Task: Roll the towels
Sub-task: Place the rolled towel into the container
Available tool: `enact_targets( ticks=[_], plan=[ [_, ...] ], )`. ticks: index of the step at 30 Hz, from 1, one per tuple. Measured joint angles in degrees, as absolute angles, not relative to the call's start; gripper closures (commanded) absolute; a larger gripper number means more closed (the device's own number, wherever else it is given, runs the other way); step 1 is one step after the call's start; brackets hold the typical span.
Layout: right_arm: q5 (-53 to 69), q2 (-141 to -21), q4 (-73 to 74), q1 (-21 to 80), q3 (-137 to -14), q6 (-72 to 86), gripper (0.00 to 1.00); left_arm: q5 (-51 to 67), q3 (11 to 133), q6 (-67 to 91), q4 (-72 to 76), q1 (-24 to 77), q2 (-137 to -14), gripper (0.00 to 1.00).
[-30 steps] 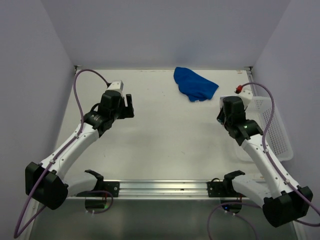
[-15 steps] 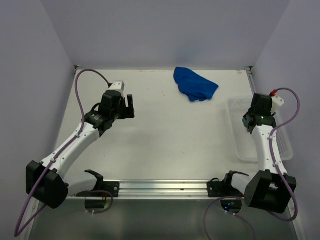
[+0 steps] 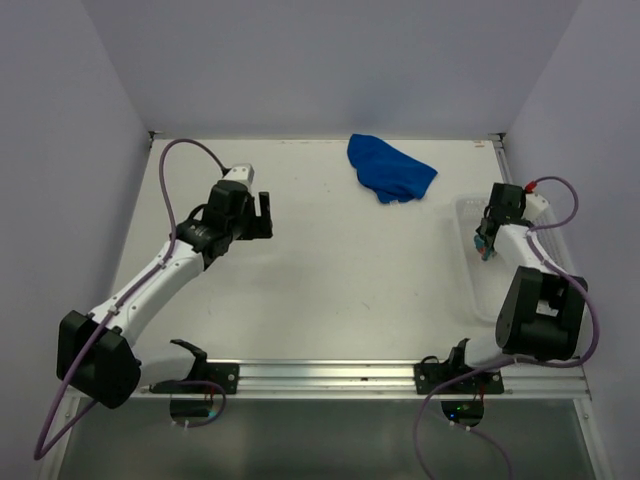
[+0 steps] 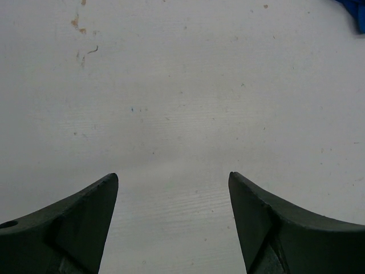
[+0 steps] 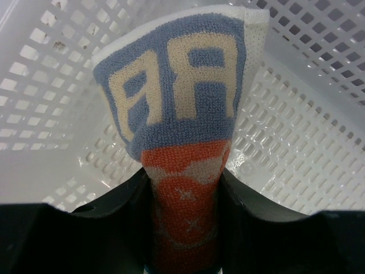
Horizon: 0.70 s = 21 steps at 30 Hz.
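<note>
The rolled patterned towel already hangs inside the sides of the white mesh basket. I will next move my right gripper down toward the basket's slotted bottom and let go of the patterned towel.
A plain bright blue towel (image 3: 390, 170) lies crumpled at the back of the table; its corner (image 4: 355, 10) shows at the top right of the left wrist view. My left gripper (image 3: 262, 212) hovers open over bare table left of centre, nothing between its fingers (image 4: 91, 217). My right gripper (image 3: 487, 243) is shut on the patterned towel (image 5: 182, 148), a rolled bundle of orange, grey-blue and white with block letters. It holds the bundle over the inside of the white mesh basket (image 5: 296, 114) at the right edge.
The white mesh basket (image 3: 470, 225) sits against the right wall, partly behind the right arm. White walls close the table on the left, back and right. A metal rail (image 3: 320, 375) with both arm bases runs along the near edge.
The right arm has swung from the table's right-centre out over the basket, carrying the patterned towel. The left arm shifted only slightly to the right.
</note>
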State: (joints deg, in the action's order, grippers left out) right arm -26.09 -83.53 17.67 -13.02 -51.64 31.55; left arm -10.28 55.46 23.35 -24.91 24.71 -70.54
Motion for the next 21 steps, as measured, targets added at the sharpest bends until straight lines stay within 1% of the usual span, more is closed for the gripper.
enact_targets(
  ticks=[7,10,12,14,16,17,21],
  plan=[
    [-26.22,-90.54,14.52,-13.04,-52.82,32.29,1.00,-9.13,55.46,23.35,-24.88,24.69,-72.18,0.18],
    [-26.41,-92.95,13.65,-13.04,-54.19,32.32,0.97,-8.56,55.46,23.35,-24.88,24.45,-72.66,0.17],
    [-26.44,-94.59,13.04,-13.04,-55.27,32.32,0.89,-8.19,55.46,23.35,-24.88,24.29,-72.90,0.17],
    [-26.46,-96.12,12.40,-13.04,-56.10,32.32,0.76,-7.77,55.46,23.35,-24.88,24.18,-73.21,0.16],
    [-26.41,-97.06,11.86,-13.04,-56.49,32.32,0.70,-7.35,55.46,23.35,-24.88,23.99,-73.49,0.16],
    [-26.39,-97.41,11.51,-13.04,-56.55,32.32,0.65,-7.16,55.46,23.35,-24.88,23.90,-73.63,0.16],
    [-26.37,-98.30,11.07,-13.04,-56.77,32.36,0.56,-6.20,55.46,23.35,-24.88,23.53,-74.17,0.16]
  ],
)
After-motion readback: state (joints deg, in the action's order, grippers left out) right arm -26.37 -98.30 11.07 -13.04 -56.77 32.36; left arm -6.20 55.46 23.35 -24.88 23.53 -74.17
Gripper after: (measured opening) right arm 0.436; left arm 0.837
